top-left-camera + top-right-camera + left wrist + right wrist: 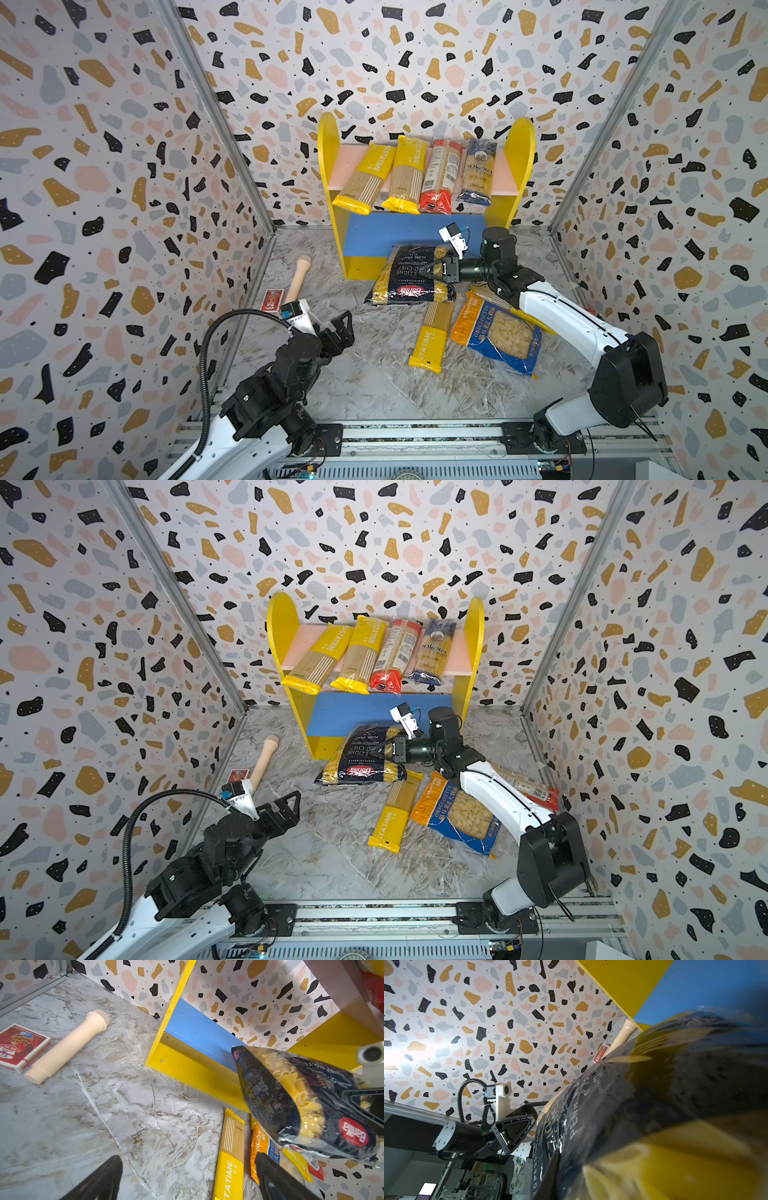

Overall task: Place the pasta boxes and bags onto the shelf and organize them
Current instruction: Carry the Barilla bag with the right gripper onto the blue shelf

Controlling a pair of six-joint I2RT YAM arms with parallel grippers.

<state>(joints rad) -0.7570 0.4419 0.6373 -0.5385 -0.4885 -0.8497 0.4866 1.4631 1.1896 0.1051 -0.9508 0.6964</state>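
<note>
The lower board is bare, so my right gripper should move the bag outward onto the board's half nearer the wooden stick and let go of it there.
The shelf [328,158] stands against the back wall. Two yellow PASTATIME packs [405,174], a red-ended pack [440,176] and a dark-blue ankara pack [478,172] lie on its pink upper board. Its blue lower board [395,237] is bare. My right gripper [436,268] is shut on the black Barilla penne bag [409,274] [301,1101], held just in front of the lower board. The bag fills the right wrist view [654,1105]. On the floor lie a yellow PASTATIME pack [432,336], a blue-orange bag [498,332] and a red-ended pack [528,787]. My left gripper [343,328] [189,1159] hovers open at front left, holding nothing.
A beige wooden stick [299,278] and a small red card box [272,299] lie on the marble floor left of the shelf. Patterned walls close in on three sides. The arm rail [415,432] runs along the front.
</note>
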